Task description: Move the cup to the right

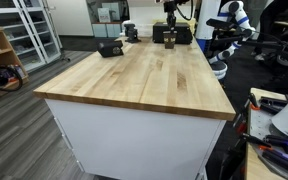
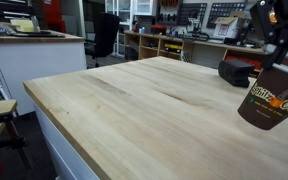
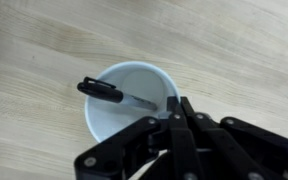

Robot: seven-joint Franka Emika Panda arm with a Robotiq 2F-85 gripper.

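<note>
My gripper will move down to rest the tilted cup's base on the clear tabletop and release the cup's rim, since the tabletop lies below my gripper and the cup it holds.
The cup (image 2: 268,100) is dark brown with a yellowish label band and leans slightly at the right edge of an exterior view. From the wrist view I look down into its white inside (image 3: 124,110), where a black marker (image 3: 109,92) leans with its capped end over the left rim. My gripper (image 3: 174,108) is shut on the cup's rim at the near right side, one finger inside and one outside. The gripper (image 2: 274,62) comes down onto the cup from above. In an exterior view the cup (image 1: 170,41) and gripper (image 1: 170,28) are small at the table's far end. Whether the cup touches the wood, I cannot tell.
The wooden tabletop (image 1: 144,80) is long. A black box (image 1: 109,47) sits at its far left and another dark object (image 2: 239,70) lies just behind the cup. Chairs, shelves and workbenches (image 2: 174,45) surround the table.
</note>
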